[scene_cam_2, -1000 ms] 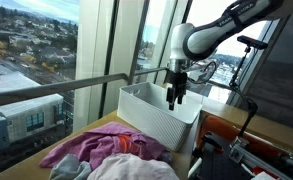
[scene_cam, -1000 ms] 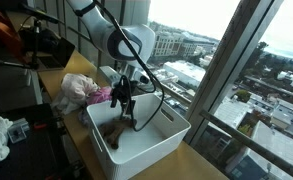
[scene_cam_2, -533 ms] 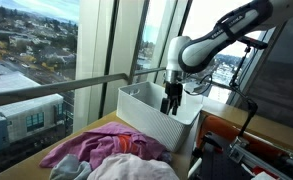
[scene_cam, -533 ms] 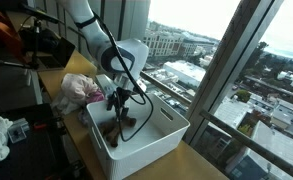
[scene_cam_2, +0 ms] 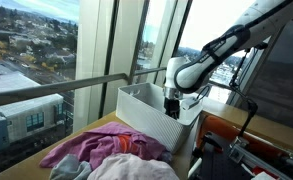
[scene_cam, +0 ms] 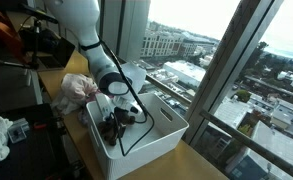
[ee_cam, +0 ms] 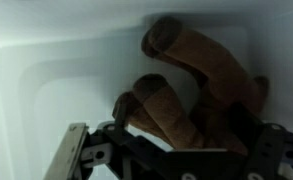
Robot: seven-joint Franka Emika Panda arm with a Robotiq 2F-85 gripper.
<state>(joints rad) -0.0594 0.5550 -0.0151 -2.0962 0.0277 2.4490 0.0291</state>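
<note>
The brown thing [scene_cam: 110, 130] reaches out ahead of my gripper's wide-open fingers, so my gripper will next stay low in the bin [scene_cam: 158, 146], move a little outward and close them on it.
A brown soft thing [ee_cam: 201, 60], cloth or plush, lies on the floor of a white plastic bin [scene_cam: 158, 146]. My gripper [ee_cam: 176, 145] is down inside the bin, right over the brown thing. In the wrist view its jaws stand wide apart on either side of the thing, and one finger [ee_cam: 74, 150] shows at the left. In an exterior view the gripper [scene_cam: 116, 118] is below the bin's rim, with a bit of brown beside it. In an exterior view the bin's wall [scene_cam_2: 146, 108] hides the fingers.
A pile of pink, purple and white clothes [scene_cam_2: 106, 155] lies on the wooden table beside the bin; it also shows in an exterior view [scene_cam: 81, 88]. A window with a rail [scene_cam_2: 56, 88] runs along the table's far side. Dark equipment [scene_cam: 16, 45] stands behind.
The arm has come down: the gripper has gone from above the bin's rim to deep inside the bin, close over the brown thing.
</note>
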